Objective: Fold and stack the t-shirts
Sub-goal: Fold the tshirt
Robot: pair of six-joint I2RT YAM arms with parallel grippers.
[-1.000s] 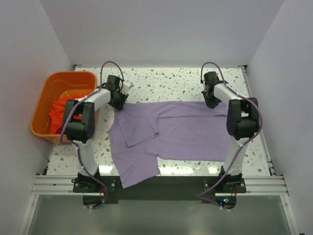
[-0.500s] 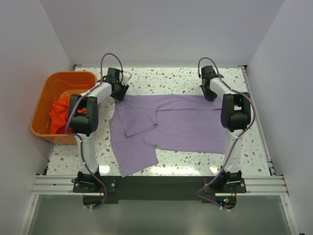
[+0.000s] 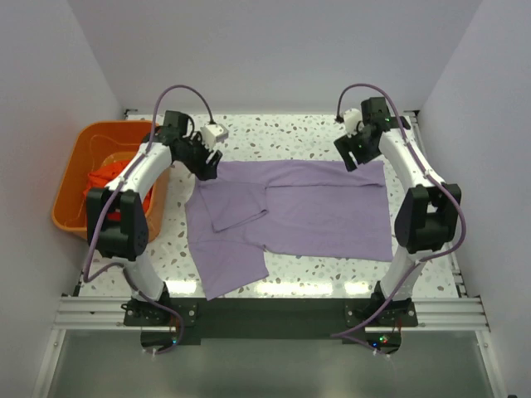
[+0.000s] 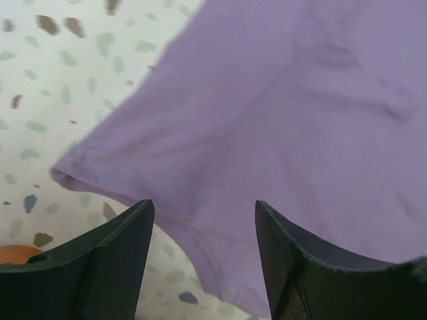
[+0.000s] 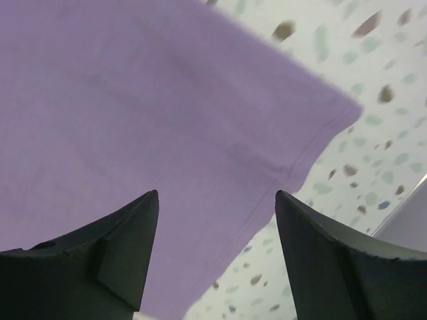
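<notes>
The t-shirt's near hem corner point(image 3: 384, 254) lies flat on the tabletop, back from my right gripper and below it, so the gripper should draw back over it and down.
The lavender t-shirt point(image 3: 290, 211) lies spread on the speckled table, partly folded, with one part hanging toward the near edge at the left. My left gripper point(image 3: 207, 168) hovers open over its far left corner point(image 4: 220, 153), nothing between the fingers. Over the far right corner point(image 5: 200, 120) my right gripper point(image 3: 350, 157) also stands open and empty. The orange-red t-shirt point(image 3: 104, 178) lies bunched in the basket at the left.
An orange plastic basket point(image 3: 70, 186) stands at the table's left edge. White walls close in at the back and both sides. Bare speckled tabletop point(image 3: 282, 133) shows beyond the shirt and to its right.
Both grippers carried the shirt's far edge away from the arm bases, let it go and opened. Both arms have since lifted off the cloth, which now lies flat.
</notes>
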